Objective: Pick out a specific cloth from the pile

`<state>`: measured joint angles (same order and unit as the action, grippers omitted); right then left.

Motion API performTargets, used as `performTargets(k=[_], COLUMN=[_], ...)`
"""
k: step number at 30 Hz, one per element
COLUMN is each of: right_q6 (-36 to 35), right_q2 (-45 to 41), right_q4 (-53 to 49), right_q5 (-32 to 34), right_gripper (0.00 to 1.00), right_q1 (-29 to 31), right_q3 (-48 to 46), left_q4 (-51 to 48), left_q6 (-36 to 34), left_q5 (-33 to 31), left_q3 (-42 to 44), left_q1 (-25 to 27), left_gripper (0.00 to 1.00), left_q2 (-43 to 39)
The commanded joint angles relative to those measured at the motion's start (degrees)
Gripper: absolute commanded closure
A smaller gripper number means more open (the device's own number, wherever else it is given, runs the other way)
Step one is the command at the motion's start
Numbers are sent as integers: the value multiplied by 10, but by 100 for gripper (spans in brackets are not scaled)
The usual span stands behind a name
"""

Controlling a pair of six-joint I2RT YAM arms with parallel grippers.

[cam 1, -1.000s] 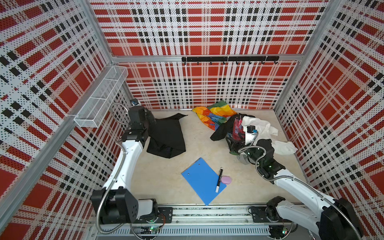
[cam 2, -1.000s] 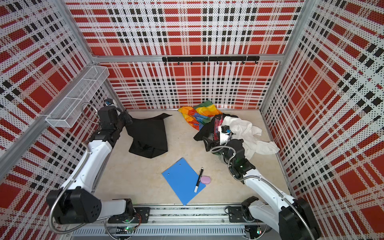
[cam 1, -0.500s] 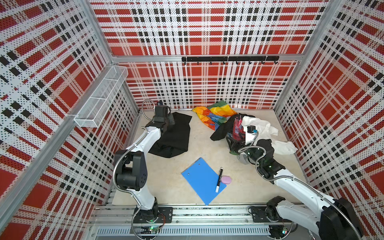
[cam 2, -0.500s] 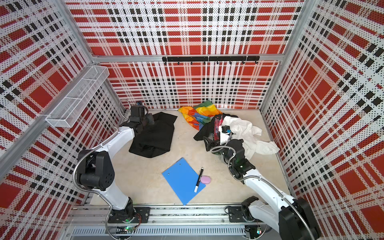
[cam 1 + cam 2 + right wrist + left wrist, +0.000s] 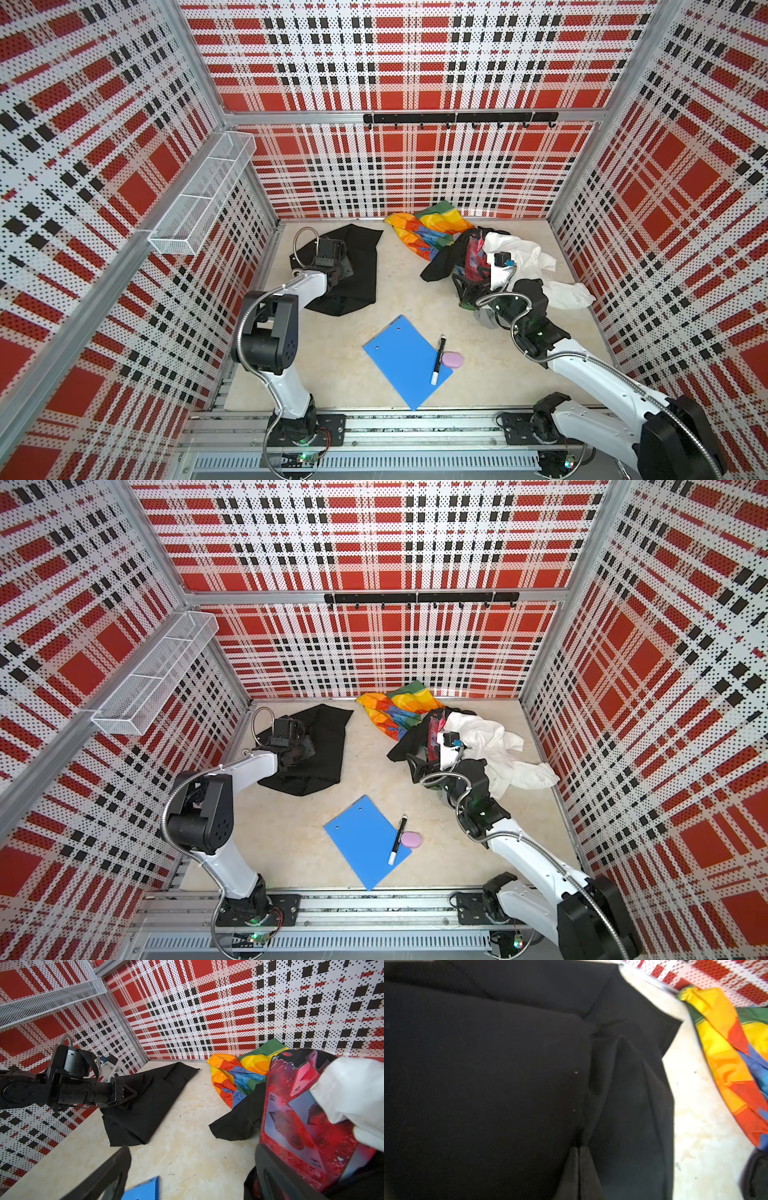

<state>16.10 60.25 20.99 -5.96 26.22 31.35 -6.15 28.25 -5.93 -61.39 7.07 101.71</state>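
Note:
The black cloth is already apart from the pile. My left gripper should next stay low over the black cloth's fold (image 5: pixel 588 1131) and open its fingers to let go of it.
The plain black cloth (image 5: pixel 362 266) (image 5: pixel 328 746) lies spread and folded at the back left of the table, apart from the pile (image 5: pixel 521 254) (image 5: pixel 488 738). My left gripper (image 5: pixel 345 271) (image 5: pixel 309 751) sits low over it, shut, and a fold of the cloth (image 5: pixel 488 1064) runs into its closed tips (image 5: pixel 579 1155). In the right wrist view that left gripper (image 5: pixel 133 1093) touches the cloth (image 5: pixel 158 1095). My right gripper (image 5: pixel 467 287) (image 5: pixel 419 766) (image 5: pixel 193 1172) stands open at the pile's front-left edge, one finger against the red-patterned piece (image 5: pixel 295 1109), with bare table between the fingers.
A rainbow-striped cloth (image 5: pixel 428 228) (image 5: pixel 724 1059) lies at the back between cloth and pile. A blue clipboard (image 5: pixel 405 359) with a marker (image 5: pixel 438 359) and a pink eraser (image 5: pixel 452 359) sits front centre. A wire basket (image 5: pixel 203 195) hangs on the left wall.
My left arm swung from the left wall to the right and a little toward the front and folded low, staying shut. The black cloth's top edge shifted a little to the right. The right arm stayed still.

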Motion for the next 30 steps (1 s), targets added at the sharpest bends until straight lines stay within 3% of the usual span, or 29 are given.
performTargets(k=[1,10,14,20,30], right_q6=[-4,-7,-7,-6,-4], right_q2=[-12,-17,-16,-14,-7], right_q4=[26,21,20,21,27], right_q5=[4,14,15,13,7], right_gripper=[0,0,0,1,0], right_q1=[-2,-2,-2,-2,-2], right_q3=[-4,-5,-5,-5,-6], left_q4=[32,84,92,94,113], left_q6=[30,62,67,86,59], left_q5=[14,48,35,50,65], left_q3=[6,12,15,7,65], left_q1=[-7,-20,-7,-23,-39], left_gripper=[100,88,75,71,50], left_q2=[20,53,53,64,-38])
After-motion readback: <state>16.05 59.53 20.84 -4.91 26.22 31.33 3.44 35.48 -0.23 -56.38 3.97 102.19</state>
